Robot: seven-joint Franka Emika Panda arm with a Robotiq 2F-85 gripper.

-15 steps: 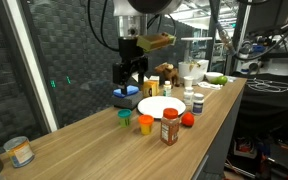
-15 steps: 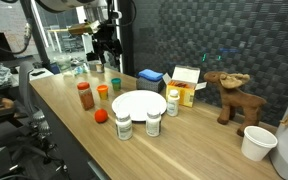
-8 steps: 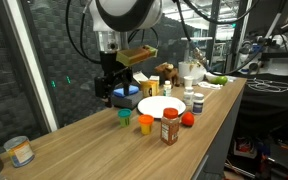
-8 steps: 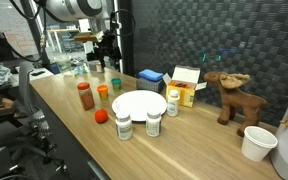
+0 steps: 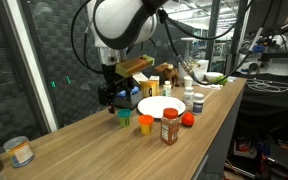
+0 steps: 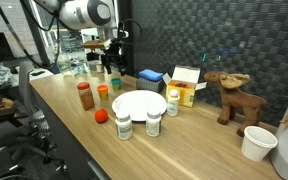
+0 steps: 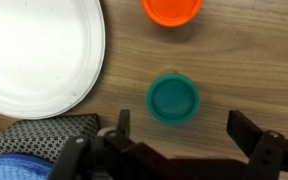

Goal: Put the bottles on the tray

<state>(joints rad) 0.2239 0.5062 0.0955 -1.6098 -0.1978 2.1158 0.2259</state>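
The green cup [image 7: 173,99] is just ahead of my gripper's fingers, so my gripper needs to go down and move slightly toward the orange cup to bring its fingers around the green cup.
A green cup [image 5: 125,118] [image 6: 115,84] stands next to an orange cup [image 5: 145,124] [image 6: 102,92] and a red-capped spice bottle [image 5: 170,127] [image 6: 85,95]. The white round tray [image 5: 161,106] [image 6: 139,104] lies beside them with nothing on it. Three white bottles [image 6: 123,126] [image 6: 154,123] [image 6: 173,102] stand round its rim. My gripper [image 5: 115,96] [image 6: 111,64] is open above the green cup. In the wrist view the green cup [image 7: 173,99] sits just ahead of the open fingers [image 7: 184,135], with the orange cup [image 7: 172,9] and the tray [image 7: 39,55] beyond.
A red ball [image 5: 188,119] [image 6: 100,115] lies by the spice bottle. A black-and-white box [image 6: 151,76] and a yellow box [image 6: 187,87] stand behind the tray, a toy moose [image 6: 229,95] and a white cup [image 6: 257,143] farther along. A blue cloth [image 7: 34,135] shows by the left finger.
My gripper has moved across the table toward the green cup and the wall and has come lower. It stays open. The bottles have not moved.
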